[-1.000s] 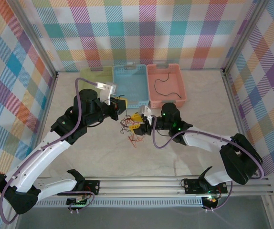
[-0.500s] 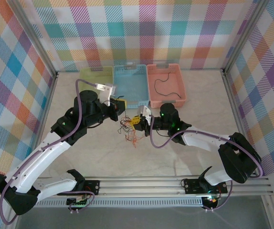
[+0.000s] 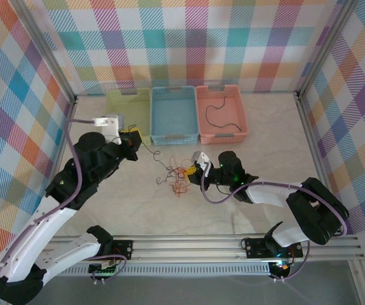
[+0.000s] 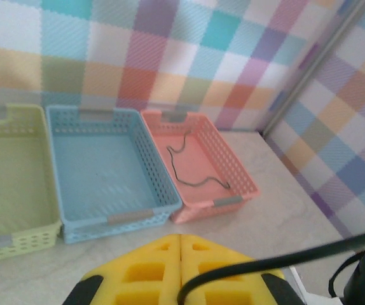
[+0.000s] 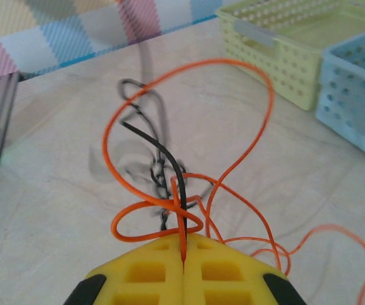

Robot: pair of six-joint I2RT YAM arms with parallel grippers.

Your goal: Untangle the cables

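Observation:
A dark strand shares the seam, so the robot's right gripper will next pull outward toward bare tabletop in front of the pink basket and release the orange cable.
The cables lie as a loose tangle [image 3: 175, 180] at mid-table. My right gripper [image 3: 189, 171] [image 5: 184, 244] is shut on the orange cable [image 5: 195, 61], which loops out ahead of the pads, and a dark strand [image 5: 155, 145] runs into the same seam. My left gripper [image 3: 133, 136] [image 4: 180, 240] is raised to the left, near the yellow-green basket. It is shut on the dark green cable [image 3: 149, 151] [image 4: 284, 257], which stretches from it to the tangle. The short black cable [image 3: 217, 115] [image 4: 192, 181] lies by itself in the pink basket.
Three baskets stand in a row at the back: yellow-green [image 3: 126, 100] [image 4: 11, 190], blue [image 3: 173, 130] [image 4: 106, 219] and pink [image 3: 233, 135] [image 4: 233, 200]. Checked walls and metal posts close in the table. A rail runs along the near edge.
My left arm has swung back to the left, drawing the dark green cable out of the tangle. My right gripper has shut on the orange cable and sits clearly lower.

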